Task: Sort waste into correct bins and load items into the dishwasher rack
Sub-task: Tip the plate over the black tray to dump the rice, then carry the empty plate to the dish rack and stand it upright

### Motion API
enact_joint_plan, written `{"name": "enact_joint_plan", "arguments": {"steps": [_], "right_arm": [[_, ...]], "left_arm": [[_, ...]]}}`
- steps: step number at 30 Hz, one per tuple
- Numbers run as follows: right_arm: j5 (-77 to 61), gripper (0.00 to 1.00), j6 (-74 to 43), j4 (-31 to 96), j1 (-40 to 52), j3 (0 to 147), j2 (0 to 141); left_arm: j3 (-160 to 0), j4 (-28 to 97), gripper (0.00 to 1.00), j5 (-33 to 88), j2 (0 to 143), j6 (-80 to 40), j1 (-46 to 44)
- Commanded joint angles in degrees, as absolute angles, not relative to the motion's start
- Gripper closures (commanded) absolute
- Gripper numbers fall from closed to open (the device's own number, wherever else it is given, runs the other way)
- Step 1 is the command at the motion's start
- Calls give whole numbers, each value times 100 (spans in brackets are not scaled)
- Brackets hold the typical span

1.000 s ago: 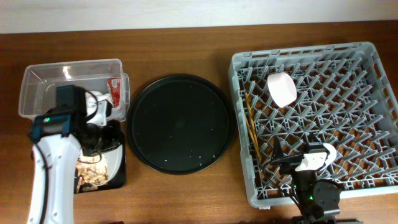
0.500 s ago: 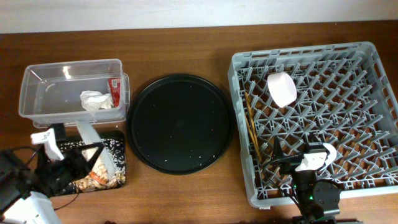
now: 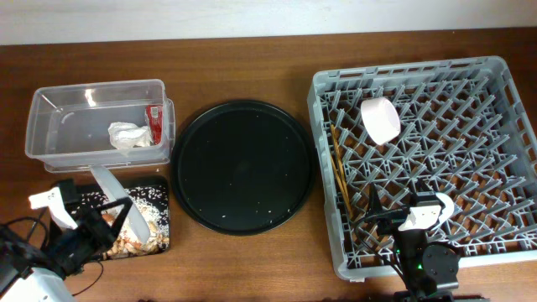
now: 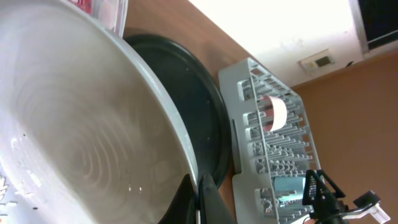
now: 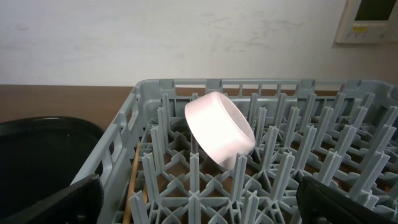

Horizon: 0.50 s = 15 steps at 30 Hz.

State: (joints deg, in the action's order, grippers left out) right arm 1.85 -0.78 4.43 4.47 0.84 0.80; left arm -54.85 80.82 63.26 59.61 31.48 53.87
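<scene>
I will lift my left gripper across the round black tray and down to dishwasher rack wires beside the white bowl, on the gripper's right in the overhead view.
My left gripper (image 3: pixel 99 223) (image 4: pixel 199 200) is shut on the rim of the pale round plate (image 3: pixel 112 195) (image 4: pixel 81 130), which it holds tilted on edge over the shallow black tray (image 3: pixel 164 211). Rice and brownish scraps (image 3: pixel 138 236) lie in that tray. The clear tub (image 3: pixel 50 105) holds the crumpled napkin (image 3: pixel 126 135) and the red packet (image 3: pixel 154 119). The grey dishwasher rack (image 3: pixel 495 71) (image 5: pixel 186 84) holds the white bowl (image 3: pixel 380 119) (image 5: pixel 219 129) and the chopsticks (image 3: pixel 340 172) (image 5: pixel 133 180). My right gripper (image 3: pixel 382 220) (image 5: pixel 199 208) is open and empty low over the rack's front. A pale-blue shape (image 4: pixel 290 186), perhaps the cup, shows in the rack by the right arm.
A large round black tray (image 3: pixel 243 166) (image 4: pixel 205 106) lies between the bins and the rack, with a few specks on it. Bare brown table runs along the back and the front edge. A wall stands behind the table.
My left arm has drawn back from over the clear tub to the front left, carrying the plate, which now stands tilted over the black tray. The napkin shows again. The right arm has not moved.
</scene>
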Motion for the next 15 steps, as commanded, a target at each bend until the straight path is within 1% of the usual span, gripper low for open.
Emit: {"name": "enact_joint_plan", "arguments": {"steps": [1,2,3,4,6,8,11,12,13,15], "right_arm": [[174,2,-43,469,410,40,40],[174,2,-43,469,410,40,40],[174,2,-43,469,410,40,40],[174,2,-43,469,410,40,40],[174,2,-43,469,410,40,40],[174,2,-43,469,410,40,40],[174,2,-43,469,410,40,40],[174,2,-43,469,410,40,40],[174,2,-43,469,410,40,40],[174,2,-43,469,410,40,40]], "left_arm": [[-5446,7797,100,5131,5889,1756,5422],[-5446,7701,100,5269,5889,1750,5404],[-5446,7754,100,5992,5889,2283,5343],[-5446,7815,100,6383,5889,2650,5293],[-5446,7732,100,6292,5896,2775,5293],[-5446,7769,100,5927,5896,2650,5280],[-5446,7819,100,5999,5896,2650,5249],[-5446,7878,100,6982,5894,3321,4998],[-5448,7878,100,7295,5894,3651,4727],[-5448,7354,100,7319,5918,3472,4005]]}}
